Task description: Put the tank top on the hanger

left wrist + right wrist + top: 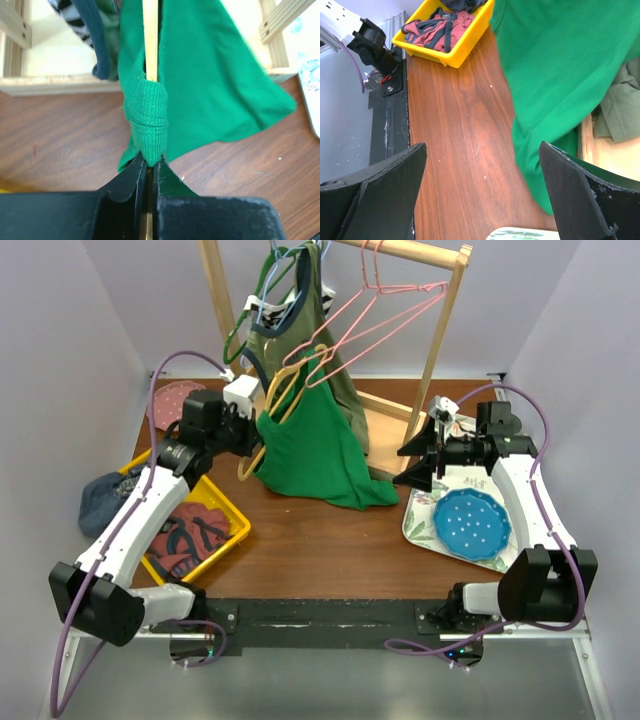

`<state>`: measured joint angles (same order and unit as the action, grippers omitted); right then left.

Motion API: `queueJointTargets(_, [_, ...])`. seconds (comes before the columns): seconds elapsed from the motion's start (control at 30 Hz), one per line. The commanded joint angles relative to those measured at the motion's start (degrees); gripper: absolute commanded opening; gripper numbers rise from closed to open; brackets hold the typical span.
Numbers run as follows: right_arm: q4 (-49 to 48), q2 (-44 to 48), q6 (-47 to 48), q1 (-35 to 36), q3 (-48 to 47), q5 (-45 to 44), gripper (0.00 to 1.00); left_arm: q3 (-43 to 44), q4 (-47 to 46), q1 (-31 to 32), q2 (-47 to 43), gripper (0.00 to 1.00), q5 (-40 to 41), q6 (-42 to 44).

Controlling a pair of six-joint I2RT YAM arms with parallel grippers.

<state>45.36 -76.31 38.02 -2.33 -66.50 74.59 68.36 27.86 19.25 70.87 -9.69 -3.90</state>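
Note:
The strap wraps the bar, so the left gripper will next lift the hanger up and outward onto the rack's top rod [348,243] and let it go.
The bright green tank top [318,452] hangs from the thin yellow hanger [277,390] at the middle of the table, its hem resting on the wood. My left gripper [252,432] is shut on the hanger's bar [150,40]; a ribbed green strap [147,122] is wrapped over the bar just beyond the gripper [150,162]. In the left wrist view the tank top [215,85] spreads to the right. My right gripper [413,462] stands wide open to the right of the top, holding nothing. In the right wrist view the tank top [555,65] lies by the right finger of that gripper [482,192].
A wooden rack [440,330] behind carries pink hangers [380,310], a dark green hanger [240,335] and an olive top [300,330]. A yellow bin [225,530] of clothes sits at the left, with a blue-grey cloth [100,495] beside it. At the right a patterned tray [420,525] holds a blue plate [472,523].

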Motion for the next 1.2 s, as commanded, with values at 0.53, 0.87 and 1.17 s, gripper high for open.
queueJointTargets(0.53, [-0.1,1.25,2.76,-0.75,-0.03,2.67,0.99,15.57,-3.16,-1.49,7.08,0.0,-2.7,1.62])
queueJointTargets(0.87, [0.78,1.34,3.9,-1.36,-0.03,3.2,0.99,22.77,-3.07,-2.19,10.6,0.0,-6.3,2.14])
queueJointTargets(1.17, [0.95,1.43,4.25,-2.07,-0.03,3.64,0.99,35.25,-4.21,-2.19,17.02,0.0,-7.53,1.09])
